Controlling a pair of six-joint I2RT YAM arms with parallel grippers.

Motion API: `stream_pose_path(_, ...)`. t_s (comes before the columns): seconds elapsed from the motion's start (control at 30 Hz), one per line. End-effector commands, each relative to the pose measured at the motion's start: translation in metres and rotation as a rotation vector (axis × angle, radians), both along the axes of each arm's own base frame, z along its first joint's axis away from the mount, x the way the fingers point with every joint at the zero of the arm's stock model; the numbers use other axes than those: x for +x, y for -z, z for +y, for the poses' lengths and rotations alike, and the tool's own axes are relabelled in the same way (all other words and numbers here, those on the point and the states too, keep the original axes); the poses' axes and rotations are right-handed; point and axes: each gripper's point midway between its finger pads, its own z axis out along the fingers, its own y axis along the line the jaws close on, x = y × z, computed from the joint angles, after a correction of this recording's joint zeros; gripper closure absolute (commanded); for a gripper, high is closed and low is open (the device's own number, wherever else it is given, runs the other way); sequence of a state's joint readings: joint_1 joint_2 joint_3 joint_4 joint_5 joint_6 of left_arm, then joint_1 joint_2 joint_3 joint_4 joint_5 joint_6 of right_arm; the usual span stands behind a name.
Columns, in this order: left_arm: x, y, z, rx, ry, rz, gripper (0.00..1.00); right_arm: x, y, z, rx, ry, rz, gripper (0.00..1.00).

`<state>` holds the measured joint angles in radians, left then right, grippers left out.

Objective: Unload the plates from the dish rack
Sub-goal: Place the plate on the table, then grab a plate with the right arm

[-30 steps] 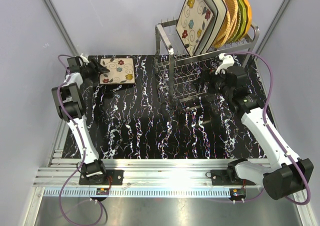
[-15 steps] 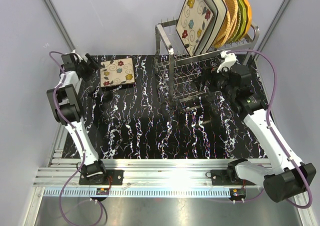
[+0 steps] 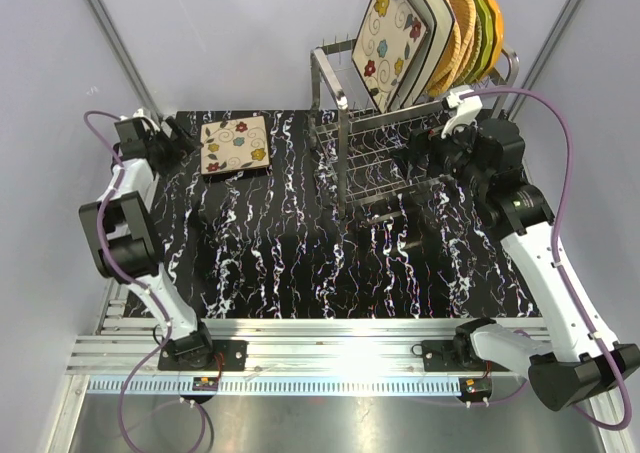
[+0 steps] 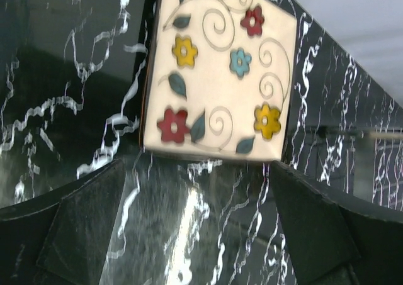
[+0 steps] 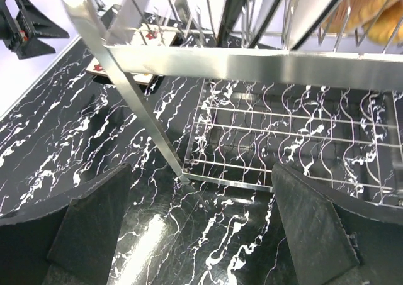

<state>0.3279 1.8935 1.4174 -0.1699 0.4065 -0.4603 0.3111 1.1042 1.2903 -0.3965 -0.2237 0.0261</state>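
The standing flower-patterned plate's near edge (image 3: 405, 65) is above and outward of my gripper, so next my right gripper needs to lift past the rack's frame bar, then outward around that edge.
A square cream flower-patterned plate (image 3: 236, 145) lies flat on the black marbled table at the back left; it also shows in the left wrist view (image 4: 217, 77). My left gripper (image 3: 178, 133) is open and empty, just left of that plate and apart from it. The silver wire dish rack (image 3: 400, 143) stands at the back right; its frame bar fills the right wrist view (image 5: 252, 61). On its top tier stand a flower-patterned cream plate (image 3: 388, 38), another cream plate (image 3: 428, 23), woven tan plates (image 3: 460, 33), and green and orange plates (image 3: 487, 28). My right gripper (image 3: 420, 158) is open and empty in front of the rack, near its middle.
The table (image 3: 300, 253) is black with white veins. Grey walls close in the back and both sides. A metal rail (image 3: 320, 348) runs along the near edge with both arm bases on it. The rack's lower tier (image 5: 296, 140) holds nothing.
My left gripper has drawn back to the left, away from the flower plate lying on the table. My right gripper has risen and moved a little right along the rack.
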Motion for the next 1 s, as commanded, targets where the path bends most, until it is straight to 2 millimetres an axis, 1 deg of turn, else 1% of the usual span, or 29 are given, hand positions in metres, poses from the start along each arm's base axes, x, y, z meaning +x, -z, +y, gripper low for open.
stream_pose_path(0.0, -0.009, -0.043, 0.003, 0.081, -0.006, -0.126, 0.01, -0.010, -0.035, -0.004, -0.011, -0.024, -0.083, 0.00)
stream_pose_path(0.03, -0.018, -0.034, 0.001, 0.079, -0.007, -0.104, 0.01, -0.012, -0.043, -0.003, -0.008, -0.030, -0.097, 0.00)
stream_pose_path(0.07, -0.025, -0.048, -0.001, 0.098, -0.003, -0.134, 0.01, -0.014, -0.045, -0.002, -0.008, -0.038, -0.098, 0.00)
stream_pose_path(0.1, -0.034, -0.039, -0.007, 0.096, 0.004, -0.114, 0.01, -0.015, -0.047, -0.001, -0.012, -0.047, -0.103, 0.00)
stream_pose_path(0.13, -0.040, -0.043, -0.011, 0.102, 0.011, -0.120, 0.01, -0.018, -0.055, 0.000, -0.007, -0.062, -0.118, 0.00)
stream_pose_path(0.17, -0.047, -0.055, -0.014, 0.120, 0.017, -0.147, 0.01, -0.019, -0.057, 0.001, -0.008, -0.071, -0.116, 0.00)
stream_pose_path(0.2, -0.055, -0.050, -0.021, 0.122, 0.028, -0.139, 0.01, -0.020, -0.059, 0.003, -0.006, -0.080, -0.117, 0.00)
stream_pose_path(0.23, -0.061, -0.051, -0.025, 0.133, 0.032, -0.142, 0.01, -0.022, -0.067, 0.004, -0.001, -0.092, -0.129, 0.00)
stream_pose_path(0.27, -0.067, -0.052, -0.028, 0.135, 0.038, -0.146, 0.01, -0.024, -0.066, 0.005, -0.004, -0.103, -0.111, 0.00)
stream_pose_path(0.3, -0.078, -0.059, -0.037, 0.144, 0.048, -0.167, 0.01, -0.022, -0.064, 0.007, -0.005, -0.109, -0.094, 0.00)
stream_pose_path(0.33, -0.084, -0.062, -0.041, 0.150, 0.051, -0.172, 0.01, -0.025, -0.075, 0.009, 0.004, -0.125, -0.106, 0.00)
stream_pose_path(0.37, -0.090, -0.065, -0.048, 0.161, 0.064, -0.183, 0.01, -0.028, -0.073, 0.011, 0.001, -0.140, -0.082, 0.00)
stream_pose_path(0.4, -0.103, -0.068, -0.054, 0.168, 0.071, -0.189, 0.01, -0.025, -0.071, 0.014, 0.002, -0.154, -0.062, 0.00)
stream_pose_path(0.43, -0.110, -0.071, -0.055, 0.187, 0.064, -0.194, 0.01, -0.032, -0.079, 0.017, 0.008, -0.180, -0.061, 0.00)
stream_pose_path(0.47, -0.117, -0.072, -0.061, 0.191, 0.070, -0.194, 0.01, -0.032, -0.082, 0.019, 0.011, -0.192, -0.055, 0.00)
stream_pose_path(0.5, -0.130, -0.077, -0.065, 0.195, 0.070, -0.208, 0.01, -0.029, -0.080, 0.023, 0.012, -0.205, -0.034, 0.00)
stream_pose_path(0.53, -0.136, -0.077, -0.068, 0.195, 0.069, -0.212, 0.01, -0.031, -0.093, 0.025, 0.021, -0.220, -0.050, 0.00)
stream_pose_path(0.57, -0.143, -0.080, -0.073, 0.189, 0.073, -0.222, 0.01, -0.032, -0.094, 0.026, 0.022, -0.224, -0.033, 0.00)
stream_pose_path(0.6, -0.152, -0.076, -0.075, 0.184, 0.070, -0.214, 0.01, -0.025, -0.091, 0.028, 0.022, -0.224, -0.011, 0.00)
stream_pose_path(0.63, -0.161, -0.088, -0.078, 0.190, 0.067, -0.250, 0.01, -0.026, -0.104, 0.029, 0.028, -0.233, -0.035, 0.00)
stream_pose_path(0.67, -0.168, -0.091, -0.081, 0.182, 0.064, -0.258, 0.01, -0.025, -0.105, 0.030, 0.027, -0.238, -0.026, 0.00)
stream_pose_path(0.7, -0.175, -0.087, -0.084, 0.174, 0.065, -0.250, 0.01, -0.018, -0.101, 0.034, 0.026, -0.248, -0.005, 0.00)
stream_pose_path(0.73, -0.184, -0.099, -0.087, 0.174, 0.063, -0.287, 0.01, -0.021, -0.115, 0.037, 0.035, -0.274, -0.035, 0.00)
stream_pose_path(0.77, -0.189, -0.103, -0.088, 0.173, 0.063, -0.297, 0.01, -0.021, -0.117, 0.040, 0.031, -0.291, -0.030, 0.00)
stream_pose_path(0.8, -0.196, -0.101, -0.090, 0.168, 0.062, -0.287, 0.01, -0.011, -0.112, 0.044, 0.027, -0.297, -0.012, 0.00)
stream_pose_path(0.83, -0.204, -0.112, -0.093, 0.172, 0.065, -0.321, 0.01, -0.012, -0.124, 0.044, 0.032, -0.303, -0.032, 0.00)
stream_pose_path(0.87, -0.208, -0.114, -0.094, 0.173, 0.066, -0.326, 0.01, -0.009, -0.126, 0.046, 0.031, -0.306, -0.028, 0.00)
stream_pose_path(0.9, -0.214, -0.117, -0.096, 0.170, 0.073, -0.330, 0.01, 0.003, -0.130, 0.047, 0.036, -0.288, -0.026, 0.00)
stream_pose_path(0.97, -0.225, -0.125, -0.098, 0.180, 0.076, -0.352, 0.01, 0.014, -0.127, 0.048, 0.029, -0.268, 0.002, 0.00)
